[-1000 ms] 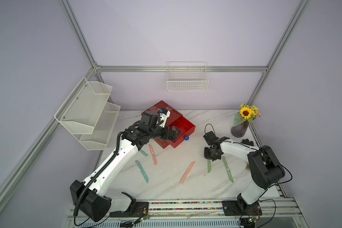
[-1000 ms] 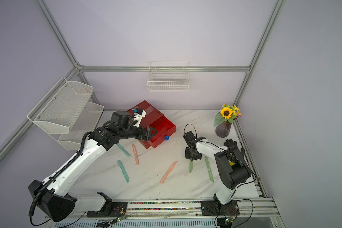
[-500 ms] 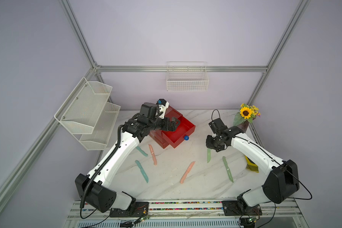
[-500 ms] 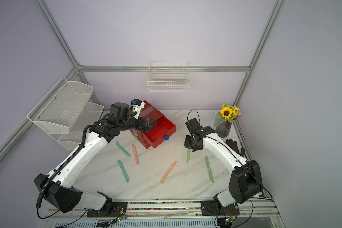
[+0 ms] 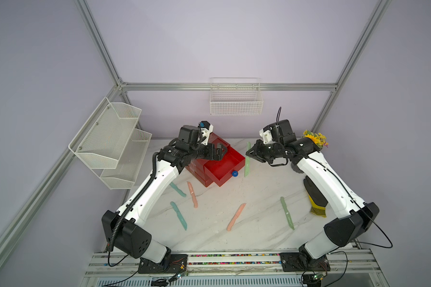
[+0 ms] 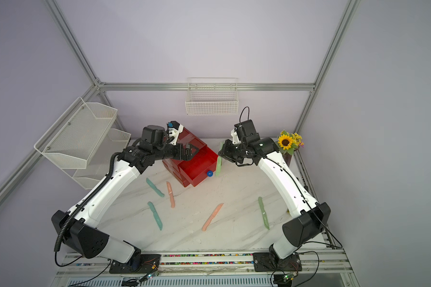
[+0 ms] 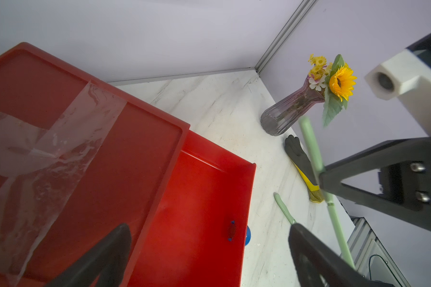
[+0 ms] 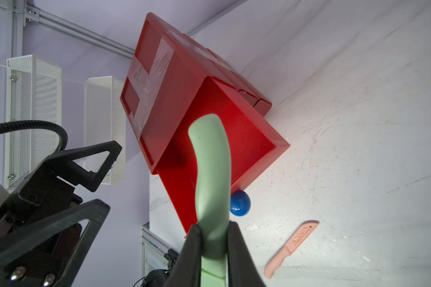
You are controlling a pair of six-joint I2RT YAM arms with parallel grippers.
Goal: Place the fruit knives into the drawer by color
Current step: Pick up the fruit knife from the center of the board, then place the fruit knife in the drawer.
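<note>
The pale green knife (image 5: 246, 161) hangs beside the open drawer, so I need to carry it past the drawer's rim with my right gripper and let it go over the bottom of the drawer.
The red drawer cabinet (image 5: 205, 180) stands at the back of the table with its top drawer (image 5: 222, 166) pulled out, blue knob (image 5: 235, 173) in front. My right gripper (image 5: 248, 154) is shut on a pale green fruit knife (image 5: 246, 161), which is held roughly level just beside the open drawer's knob corner; the right wrist view shows the knife (image 8: 210, 174) pinched between both fingers over the drawer (image 8: 246, 139). My left gripper (image 5: 222, 151) hovers open above the drawer's inner end, holding nothing. Two teal knives (image 5: 177, 189) (image 5: 178, 215), two pink (image 5: 192, 197) (image 5: 236, 216) and one pale green (image 5: 287, 213) lie on the table.
A vase with a sunflower (image 5: 314, 141) and a black-and-yellow glove (image 5: 314, 196) sit at the right edge behind my right arm. White mesh shelves (image 5: 110, 139) hang on the left wall, a wire basket (image 5: 235, 99) on the back wall.
My right gripper has lifted the pale green knife off the table and carried it back to the open drawer's front corner. My left gripper rose slightly above the drawer and stayed open.
</note>
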